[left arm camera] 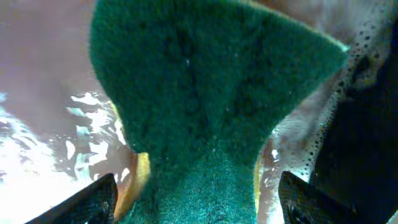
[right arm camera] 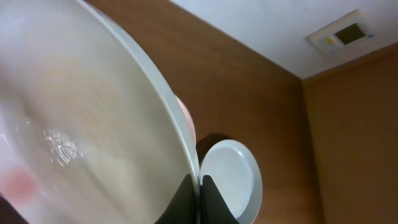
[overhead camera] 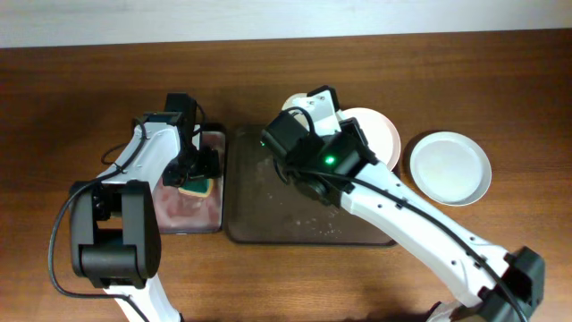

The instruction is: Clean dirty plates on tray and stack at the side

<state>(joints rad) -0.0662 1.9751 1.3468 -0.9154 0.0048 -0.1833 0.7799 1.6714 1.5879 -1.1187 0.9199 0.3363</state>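
Observation:
My right gripper crosses, lowers and releases atop the pale mint plate (overhead camera: 450, 167) (right arm camera: 231, 177) next. The plate lies off the tray, below my gripper, to its right in the overhead view.
My right gripper (overhead camera: 313, 114) (right arm camera: 200, 185) is shut on the rim of the cream-white plate (overhead camera: 298, 104) (right arm camera: 81, 106) and holds it tilted over the far end of the dark brown tray (overhead camera: 295, 219). The plate carries a red smear (right arm camera: 17, 183). A pinkish-white plate (overhead camera: 377, 134) lies at the tray's far right corner, its edge showing in the right wrist view (right arm camera: 189, 119). A pale mint plate (overhead camera: 450, 167) (right arm camera: 231, 177) lies on the table to the right. My left gripper (overhead camera: 198, 172) (left arm camera: 196, 190) is open around a green and yellow sponge (overhead camera: 198, 187) (left arm camera: 211, 93).
The sponge lies in a smaller black tray with a wet pinkish inside (overhead camera: 183, 210) (left arm camera: 37, 81), left of the brown tray. The brown tray's floor has specks and wet marks. The wooden table (overhead camera: 71, 98) ends at a white wall at the back.

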